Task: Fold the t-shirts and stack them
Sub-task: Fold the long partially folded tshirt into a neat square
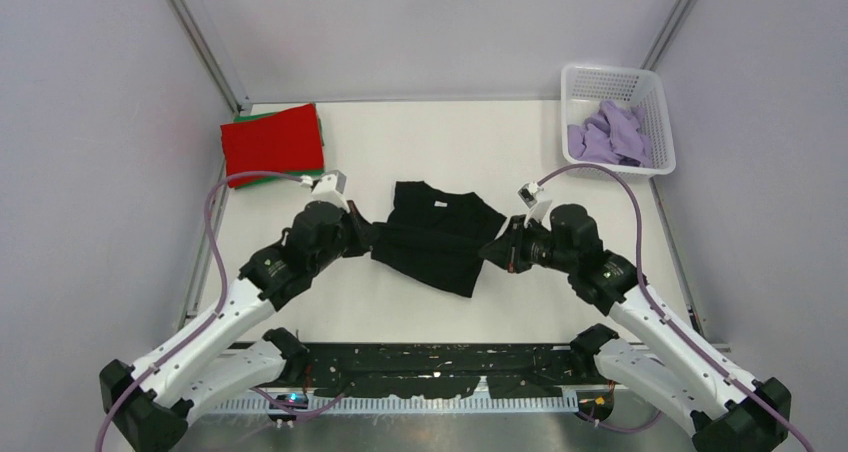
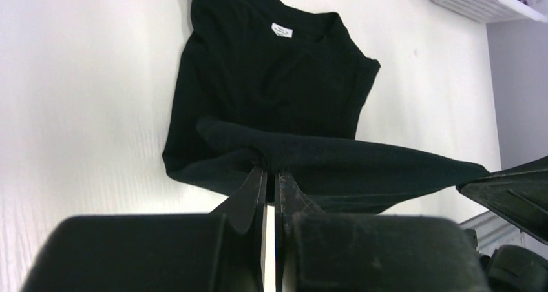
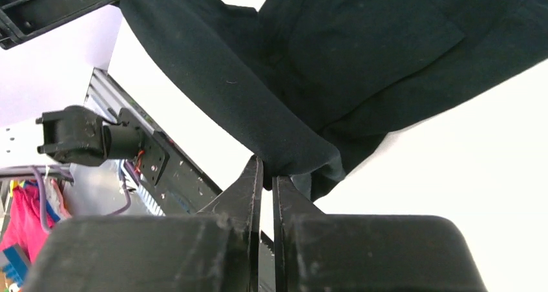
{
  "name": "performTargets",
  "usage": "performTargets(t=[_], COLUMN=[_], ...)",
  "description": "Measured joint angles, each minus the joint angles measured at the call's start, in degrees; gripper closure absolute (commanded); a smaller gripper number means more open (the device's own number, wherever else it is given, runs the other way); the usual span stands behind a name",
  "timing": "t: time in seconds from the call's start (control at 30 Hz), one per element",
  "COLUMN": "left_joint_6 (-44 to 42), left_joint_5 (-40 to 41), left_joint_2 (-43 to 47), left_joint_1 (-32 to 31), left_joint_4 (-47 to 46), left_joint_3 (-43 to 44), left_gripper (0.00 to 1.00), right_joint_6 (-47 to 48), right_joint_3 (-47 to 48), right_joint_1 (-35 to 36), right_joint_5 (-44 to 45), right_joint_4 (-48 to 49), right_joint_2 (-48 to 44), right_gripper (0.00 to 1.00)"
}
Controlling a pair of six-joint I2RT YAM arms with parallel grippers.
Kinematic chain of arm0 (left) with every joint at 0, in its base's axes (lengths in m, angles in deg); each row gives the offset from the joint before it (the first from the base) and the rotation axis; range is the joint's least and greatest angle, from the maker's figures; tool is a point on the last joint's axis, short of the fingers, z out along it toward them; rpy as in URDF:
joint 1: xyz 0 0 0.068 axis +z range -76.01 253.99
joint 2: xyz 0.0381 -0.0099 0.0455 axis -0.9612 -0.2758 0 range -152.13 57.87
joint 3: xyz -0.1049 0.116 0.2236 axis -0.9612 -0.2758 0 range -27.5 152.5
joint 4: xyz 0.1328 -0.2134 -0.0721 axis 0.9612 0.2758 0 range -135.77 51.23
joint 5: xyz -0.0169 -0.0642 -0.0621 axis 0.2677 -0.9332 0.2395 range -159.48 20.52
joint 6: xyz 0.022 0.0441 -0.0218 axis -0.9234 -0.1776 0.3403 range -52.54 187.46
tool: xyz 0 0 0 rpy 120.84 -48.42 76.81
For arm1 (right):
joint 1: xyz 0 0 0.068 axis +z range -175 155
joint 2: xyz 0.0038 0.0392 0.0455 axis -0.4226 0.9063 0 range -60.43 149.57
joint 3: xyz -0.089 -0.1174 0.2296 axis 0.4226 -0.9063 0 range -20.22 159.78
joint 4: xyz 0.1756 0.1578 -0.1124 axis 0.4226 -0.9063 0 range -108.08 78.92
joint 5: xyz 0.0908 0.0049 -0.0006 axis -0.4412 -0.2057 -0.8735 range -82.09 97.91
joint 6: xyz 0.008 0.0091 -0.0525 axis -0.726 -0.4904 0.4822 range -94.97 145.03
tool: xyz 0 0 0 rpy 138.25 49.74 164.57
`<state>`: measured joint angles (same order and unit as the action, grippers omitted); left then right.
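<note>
The right gripper lowers its end of the hem outward onto the black t-shirt's shoulder nearest the basket next, because the t-shirt's collar end lies uncovered.
The black t-shirt (image 1: 435,234) with a small white tag (image 1: 437,204) lies mid-table, its near hem lifted. My left gripper (image 1: 368,236) is shut on the hem's left end, seen in the left wrist view (image 2: 270,168) pinching the black cloth (image 2: 271,85). My right gripper (image 1: 492,251) is shut on the hem's right end, seen in the right wrist view (image 3: 266,169) pinching black cloth (image 3: 362,40). The hem stretches taut between them. A folded red t-shirt (image 1: 272,140) lies on a green one (image 1: 243,118) at the back left. Lavender t-shirts (image 1: 610,132) sit in the basket.
A white mesh basket (image 1: 655,107) stands at the back right; its corner shows in the left wrist view (image 2: 472,1). A black rail (image 1: 420,367) runs along the near table edge between the arm bases. Grey walls close in the table.
</note>
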<state>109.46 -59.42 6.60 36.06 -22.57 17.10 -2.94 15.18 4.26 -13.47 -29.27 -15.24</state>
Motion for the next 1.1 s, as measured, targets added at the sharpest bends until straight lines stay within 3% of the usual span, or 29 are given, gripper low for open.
performTargets(t=[0.43,0.87,1.0,1.03,1.1], left_joint_6=[-5.6,-8.3,-8.7,-8.9,-9.1], left_joint_5=[-8.8,-12.1,-13.5,-13.9,-14.5], left_joint_2=[-25.7,-45.5,-51.0,-52.7,-55.4], left_joint_1=[9.6,12.4,13.0,13.3,13.7], left_joint_4=[-5.1,-5.7,-5.4,-5.3,-5.2], left_joint_3=[13.7,27.6,31.8,33.0,35.0], left_gripper=[1.00,1.00,1.00,0.94,0.63], right_joint_6=[0.0,0.6,0.7,0.7,0.9], right_joint_3=[2.8,6.1,7.7,8.2,8.9], right_joint_1=[-7.2,-10.2,-10.9,-11.0,-11.2], right_joint_5=[0.8,6.4,7.7,8.0,8.7], right_joint_4=[6.9,14.5,16.6,17.2,18.4], right_joint_2=[13.9,29.4,34.5,35.8,38.1], right_gripper=[0.95,0.95,0.86,0.83,0.69])
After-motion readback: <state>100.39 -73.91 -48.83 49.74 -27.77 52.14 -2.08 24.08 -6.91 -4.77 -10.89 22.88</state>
